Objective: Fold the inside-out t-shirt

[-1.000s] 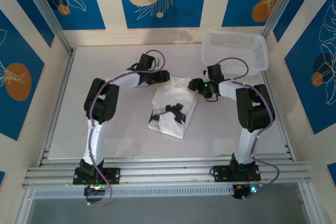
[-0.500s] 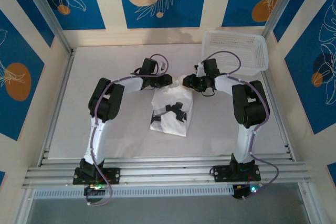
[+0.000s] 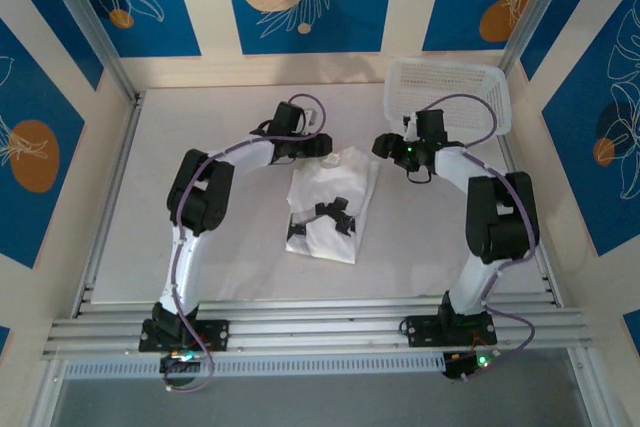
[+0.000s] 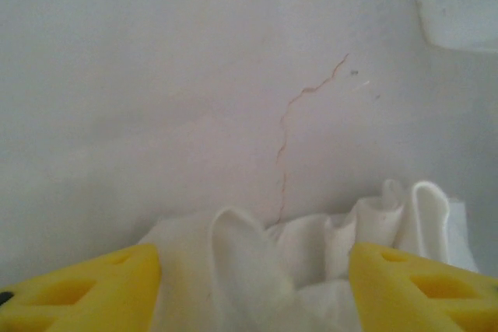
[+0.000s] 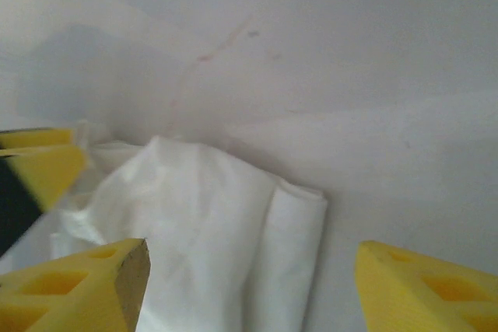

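Observation:
The shirt's far folded corner is below, on the left gripper's side, so my right gripper will come down toward the left gripper and onto that corner next.
The inside-out t-shirt (image 3: 338, 187) lies folded into a narrow white bundle at the table's middle, with black marks (image 3: 326, 217) on its near half. My left gripper (image 3: 328, 147) hovers at the shirt's far left corner. In the left wrist view it (image 4: 253, 293) is open, with rumpled cloth (image 4: 249, 262) bulging between its yellow fingertips (image 4: 85, 285). My right gripper (image 3: 384, 145) sits just off the far right corner. In the right wrist view it (image 5: 249, 289) is open over a folded cloth edge (image 5: 296, 231), touching nothing.
A white mesh basket (image 3: 450, 95) stands at the back right, close behind the right wrist. The left gripper's yellow fingertip (image 5: 43, 165) shows at the left edge of the right wrist view. A metal rail (image 3: 320, 327) runs along the table's near edge.
Both grippers closed in on the shirt's far edge, then opened and drew apart. The far edge now lies spread wider to the right, and the right gripper has backed toward the basket.

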Motion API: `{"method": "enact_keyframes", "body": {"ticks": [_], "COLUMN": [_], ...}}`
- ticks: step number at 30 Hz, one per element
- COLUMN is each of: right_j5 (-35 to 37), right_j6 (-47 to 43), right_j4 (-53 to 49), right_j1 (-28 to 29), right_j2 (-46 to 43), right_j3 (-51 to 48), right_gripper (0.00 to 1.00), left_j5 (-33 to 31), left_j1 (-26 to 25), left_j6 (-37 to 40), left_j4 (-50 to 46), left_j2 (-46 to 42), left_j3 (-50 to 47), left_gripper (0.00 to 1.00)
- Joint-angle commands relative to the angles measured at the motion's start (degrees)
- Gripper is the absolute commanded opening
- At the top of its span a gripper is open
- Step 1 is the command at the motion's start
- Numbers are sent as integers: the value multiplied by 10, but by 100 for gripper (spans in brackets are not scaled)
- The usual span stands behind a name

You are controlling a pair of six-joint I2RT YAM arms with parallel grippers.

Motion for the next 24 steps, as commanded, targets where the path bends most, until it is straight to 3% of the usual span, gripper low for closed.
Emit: {"method": "enact_keyframes", "body": {"ticks": [1,3,8,13,19,24], "right_j5": [5,-9,-42,-64,-77,-77], "right_j6": [-23,-26,-14,-6,3,4], "right_j4": [-45,-51,-61,-43,-42,-50], "right_j1": [14,21,37,47,51,48], "right_j2": [48,71,107,121,131,129], "right_j3": [37,52,73,67,79,89], "right_gripper": [72,72,70,69,58,39], "left_j5": [-21,1,52,90,98,86], "left_j1": [-12,-13,-15,-19,-25,-27], "left_j6": [34,27,-26,-72,-100,-99], "left_j4": [-39,-31,-14,39,50,43], "left_j2": [33,41,60,58,61,60], "left_j3": [28,31,35,4,0,-1], "left_gripper": [71,71,57,55,40,24]}}
